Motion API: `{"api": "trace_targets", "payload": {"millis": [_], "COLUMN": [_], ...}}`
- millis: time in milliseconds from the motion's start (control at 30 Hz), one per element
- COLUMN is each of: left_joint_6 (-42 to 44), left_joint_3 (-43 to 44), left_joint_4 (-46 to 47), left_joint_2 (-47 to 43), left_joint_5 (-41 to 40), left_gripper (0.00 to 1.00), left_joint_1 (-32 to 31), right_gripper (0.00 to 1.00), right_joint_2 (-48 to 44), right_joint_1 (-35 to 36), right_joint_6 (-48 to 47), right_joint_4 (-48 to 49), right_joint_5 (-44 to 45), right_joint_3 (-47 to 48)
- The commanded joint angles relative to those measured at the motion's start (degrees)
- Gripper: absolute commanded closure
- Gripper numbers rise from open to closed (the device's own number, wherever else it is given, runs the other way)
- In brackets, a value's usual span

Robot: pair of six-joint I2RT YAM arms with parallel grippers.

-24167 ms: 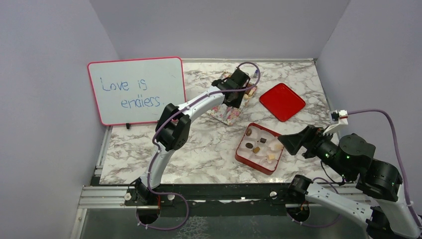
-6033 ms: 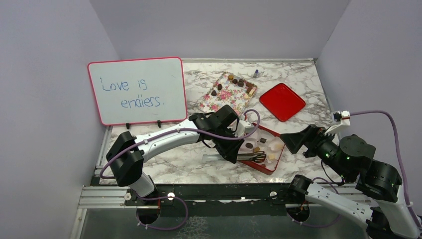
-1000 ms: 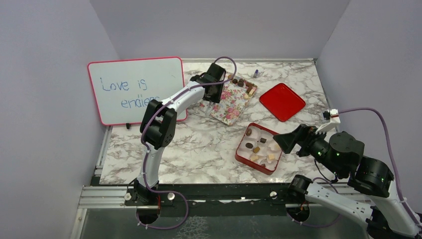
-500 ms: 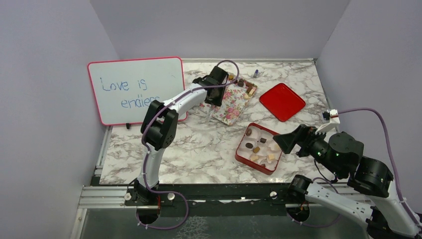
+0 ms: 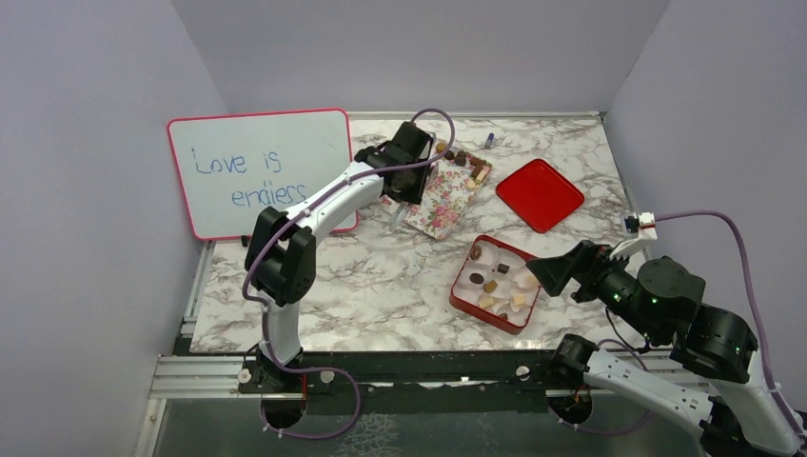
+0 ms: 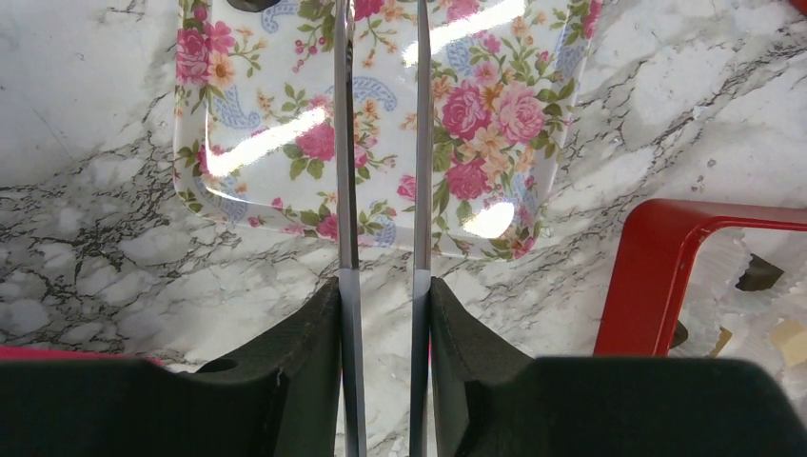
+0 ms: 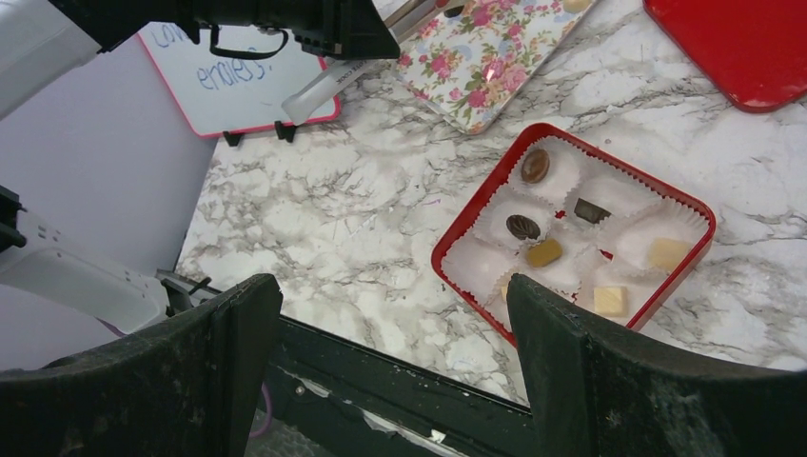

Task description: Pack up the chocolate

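Observation:
My left gripper swings back next and turns the tweezers over the red box's empty corner cup (image 5: 466, 294), which lies back of my gripper, to release the chocolate there.
Several pieces of chocolate (image 5: 465, 162) lie at the far end of the floral tray (image 5: 440, 202). More chocolate (image 7: 521, 227) sits in white paper cups inside the red box (image 7: 476, 214). My left gripper (image 6: 381, 286) hovers over the near left part of the floral tray (image 6: 476, 114), shut on metal tweezers (image 6: 344, 143). The two blades stand slightly apart and their tips run out of the wrist view. Above the table's near right, beside the red box (image 5: 463, 300), my right gripper (image 7: 392, 295) is open and holds nothing.
A red lid (image 5: 540, 194) lies right of the floral tray. A whiteboard (image 5: 257, 171) stands at the left. A small blue-capped object (image 5: 489, 140) lies near the back wall. The black front rail (image 7: 400, 381) runs under my right gripper.
The left arm's elbow has swung left and toward the near edge, while its gripper stays over the floral tray with the tweezers. The right arm has shifted slightly.

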Motion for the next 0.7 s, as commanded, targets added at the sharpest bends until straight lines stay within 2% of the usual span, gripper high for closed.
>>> {"api": "trace_targets", "payload": {"millis": [0,367,667], "left_joint_6": [0.1,2.5,4.2], "left_joint_3": [-1.5,-5.8,-14.0], "left_joint_4": [-1.0,-1.6,-3.1], "left_joint_2": [-4.7,-11.9,-20.8], "left_joint_5": [3.5,14.2,21.7], "left_gripper": [0.83,0.83,0.83], "left_joint_1": [-0.6,-1.9,-6.9], "right_gripper": [0.05,0.05,0.05], "right_joint_2": [-0.4,-0.9,-0.7], "right_joint_1": [0.5,0.5,0.5], "right_joint_6": [0.8,0.7,0.3], "right_joint_4": [0.6,1.5,1.1], "right_joint_5": [0.6,0.7,1.2], "right_joint_3": [-0.3,-1.2,-0.5]}}
